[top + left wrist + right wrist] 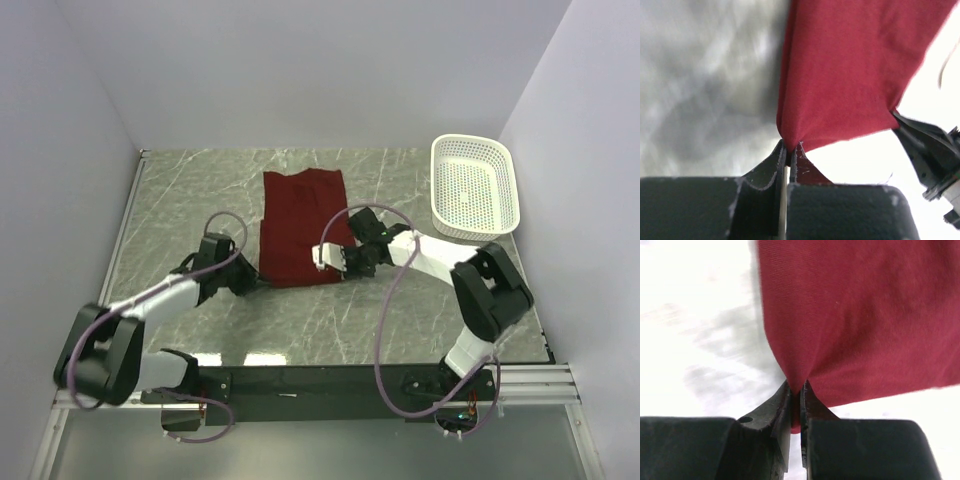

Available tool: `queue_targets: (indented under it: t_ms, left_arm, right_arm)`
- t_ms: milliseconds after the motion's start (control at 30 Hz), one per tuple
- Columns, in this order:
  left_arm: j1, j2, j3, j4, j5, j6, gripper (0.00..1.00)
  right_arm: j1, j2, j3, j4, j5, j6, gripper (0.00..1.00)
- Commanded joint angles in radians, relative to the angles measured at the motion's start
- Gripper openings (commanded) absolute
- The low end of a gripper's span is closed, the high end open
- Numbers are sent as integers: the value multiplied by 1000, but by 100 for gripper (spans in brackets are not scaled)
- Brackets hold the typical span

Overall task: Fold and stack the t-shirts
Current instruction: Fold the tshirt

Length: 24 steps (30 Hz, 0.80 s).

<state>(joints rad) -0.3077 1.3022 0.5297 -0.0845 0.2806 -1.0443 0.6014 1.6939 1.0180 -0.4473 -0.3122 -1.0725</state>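
Observation:
The t-shirt's pinched corner goes outward over the red t-shirt to its far end (277, 181) next, where my left gripper releases it, since the t-shirt still lies stretched out long.
A dark red t-shirt (300, 225) lies as a long folded strip on the marble table, running from the back toward the arms. My left gripper (256, 281) is shut on its near left corner; in the left wrist view the cloth (850, 75) is pinched between the fingers (790, 152). My right gripper (338, 262) is shut on the near right corner; in the right wrist view the red cloth (860, 315) is pinched at the fingertips (799, 390). The near edge is stretched between both grippers, slightly lifted.
A white perforated basket (475, 187) stands at the back right of the table. The marble tabletop (180, 200) is bounded by white walls on the left, back and right. The right arm's cable (385, 330) loops over the table's front.

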Motion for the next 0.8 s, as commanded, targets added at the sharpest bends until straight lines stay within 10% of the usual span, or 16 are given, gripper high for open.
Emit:
queue_targets:
  t_ms: [0,333,767]
  left_arm:
    - [-82,-150,-66,-101,54,-46,1]
    - [-196,-544,-194,-252,74,-223,0]
    - [13,131,470,-116,74,33,0]
  right_arm:
    - [43,-135,-56,-270,-120,-55,0]
    - [64,-393,-180,-386,-212,28,0]
    - [-225,28,385,-462,-269,175,0]
